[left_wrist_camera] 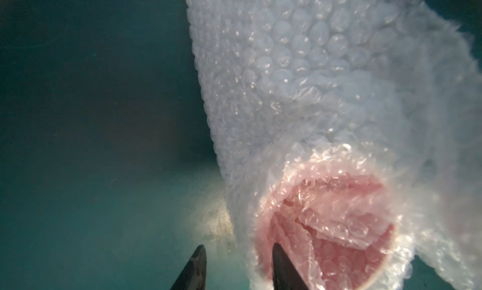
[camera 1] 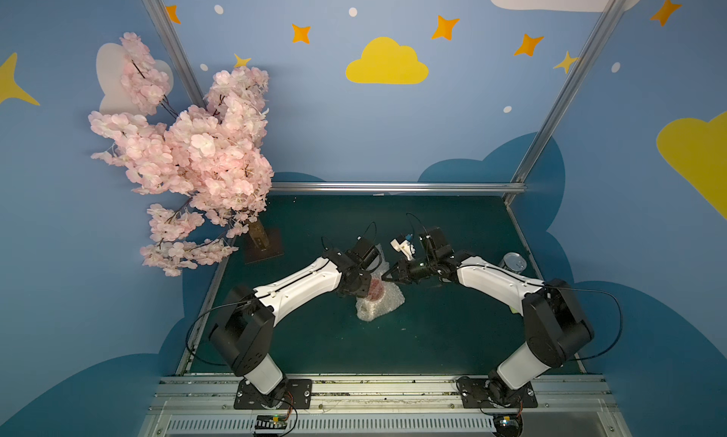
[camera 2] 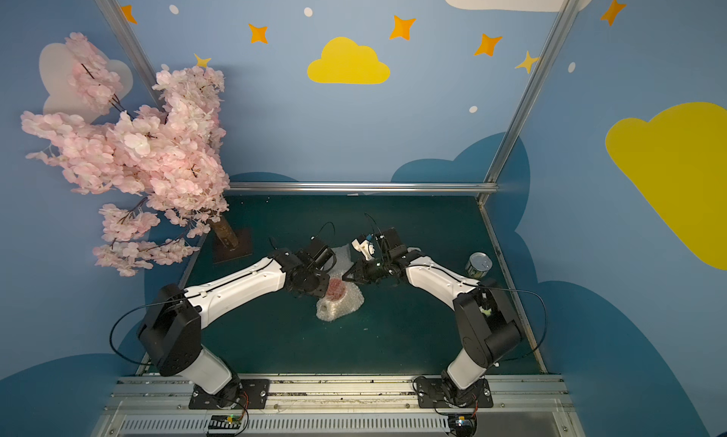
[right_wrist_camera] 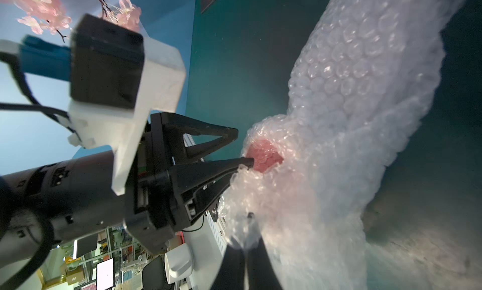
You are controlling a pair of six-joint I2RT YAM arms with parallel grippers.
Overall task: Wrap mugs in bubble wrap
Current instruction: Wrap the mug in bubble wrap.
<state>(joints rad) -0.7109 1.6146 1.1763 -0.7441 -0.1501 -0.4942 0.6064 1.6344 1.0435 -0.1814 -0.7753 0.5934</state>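
Note:
The mug's red opening point(camera 1: 375, 289) point(right_wrist_camera: 265, 155) is still wide open beside the pinched fold of wrap, so I will move my right gripper over the mug's wrapped rim toward that opening and release the fold there.
The mug point(camera 1: 377, 290) stands mid-table bundled in the bubble wrap point(camera 1: 378, 310); only its red inside point(camera 2: 336, 288) shows through the plastic. A loose tail of wrap point(left_wrist_camera: 300, 66) trails off toward the back. My left gripper point(left_wrist_camera: 238, 249) is open and straddles the wrapped rim. One of its fingers point(left_wrist_camera: 279, 260) is in the red mouth, the other out over the mat. In the right wrist view the left gripper point(right_wrist_camera: 243, 146) shows a gap between its tips. My right gripper point(right_wrist_camera: 250, 218) is shut on a fold of bubble wrap beside the mouth, and it also shows in a top view point(camera 1: 383, 278).
A silver tin can point(camera 1: 514, 262) stands near the right edge of the green mat point(camera 1: 432, 336). A pink blossom tree point(camera 1: 189, 155) on a dark base point(camera 1: 262, 245) fills the back left corner. Metal rails point(camera 1: 393, 187) border the mat.

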